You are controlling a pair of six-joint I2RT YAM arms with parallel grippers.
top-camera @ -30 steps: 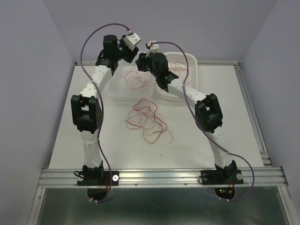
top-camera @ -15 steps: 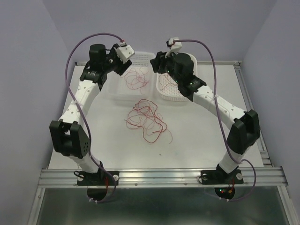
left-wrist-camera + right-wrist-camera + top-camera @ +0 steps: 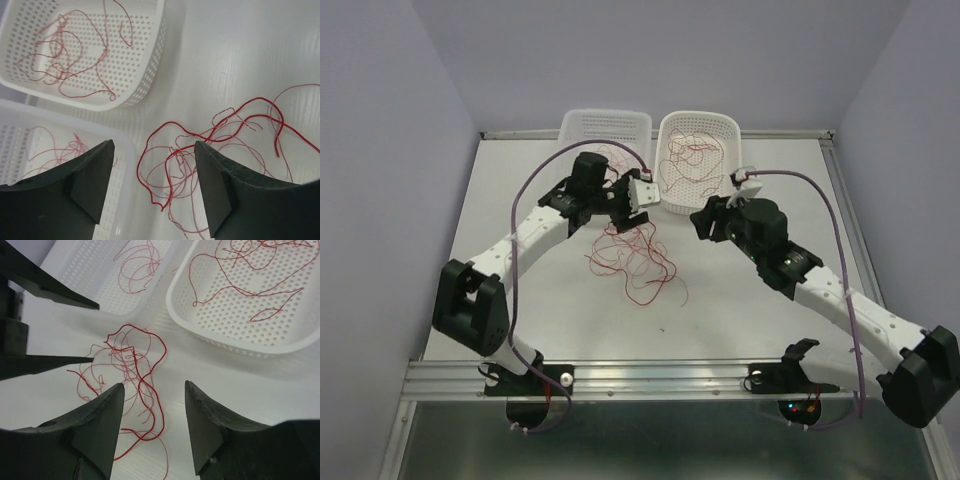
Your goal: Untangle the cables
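The robot's left gripper is going to move down next, to its right in the top view, onto the bunched parts of the red cables.
The cables lie as a loose red tangle (image 3: 632,256) on the white table, in front of two baskets. My left gripper (image 3: 638,196) hovers over the tangle's far edge, open and holding nothing. In the left wrist view the red loops (image 3: 186,150) lie below and between the spread fingers (image 3: 95,175). My right gripper (image 3: 704,222) hangs to the tangle's right, open and empty. In the right wrist view the tangle (image 3: 135,362) lies just ahead of its left finger (image 3: 100,420). More red wires lie in the white basket (image 3: 698,150) and in the clear basket (image 3: 605,130).
The two baskets stand side by side at the table's far edge, the white basket's rim (image 3: 200,332) close to the tangle. The left gripper's dark fingers (image 3: 47,290) show at the left of the right wrist view. The table's raised rail (image 3: 660,375) runs along the near edge.
Both arms have moved from above the baskets to the tangle on the table. Both grippers' jaws have stayed open. Wires now lie in both baskets.
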